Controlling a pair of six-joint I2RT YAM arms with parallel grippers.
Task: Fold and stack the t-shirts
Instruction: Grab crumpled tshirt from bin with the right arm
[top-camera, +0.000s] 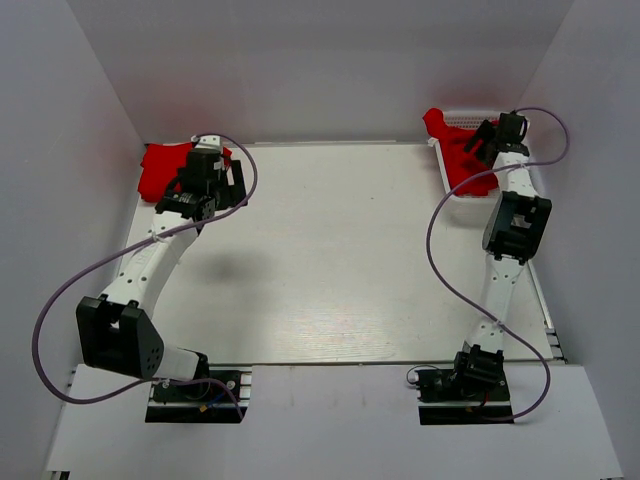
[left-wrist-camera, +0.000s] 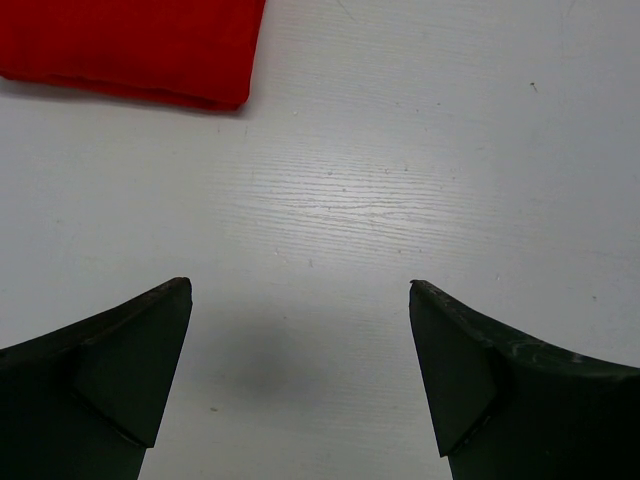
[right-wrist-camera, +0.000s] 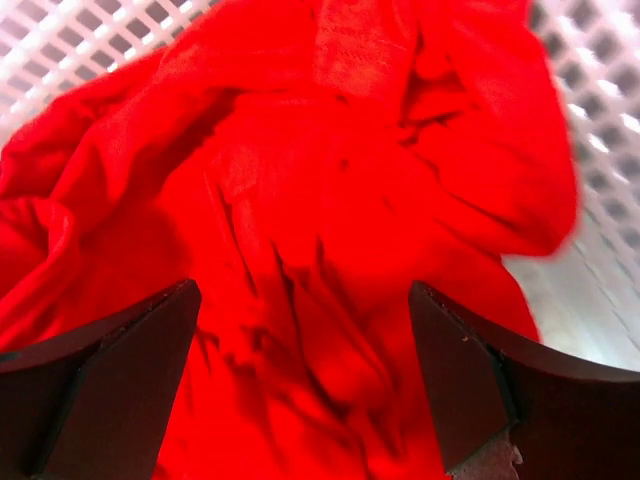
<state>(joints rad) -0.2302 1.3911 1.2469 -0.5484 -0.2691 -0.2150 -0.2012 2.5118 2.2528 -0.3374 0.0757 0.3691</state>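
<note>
I need to lower my right gripper into the white mesh basket (top-camera: 470, 117) next, then onto the bunched fold of the crumpled red t-shirt.
A folded red t-shirt (top-camera: 160, 170) lies at the table's far left; its corner shows in the left wrist view (left-wrist-camera: 140, 45). My left gripper (top-camera: 203, 200) is open and empty just right of it, over bare table (left-wrist-camera: 300, 300). A crumpled red t-shirt (top-camera: 458, 150) lies in the white mesh basket (top-camera: 470, 117) at the far right and spills over its rim. My right gripper (top-camera: 487, 138) is open right above this shirt (right-wrist-camera: 330, 220), jaws spread on either side of the bunched cloth (right-wrist-camera: 300, 380).
White walls close in the table on the left, back and right. The white tabletop (top-camera: 330, 250) stretches between the two arms. Purple cables loop off both arms. The basket's mesh (right-wrist-camera: 80, 40) shows around the cloth.
</note>
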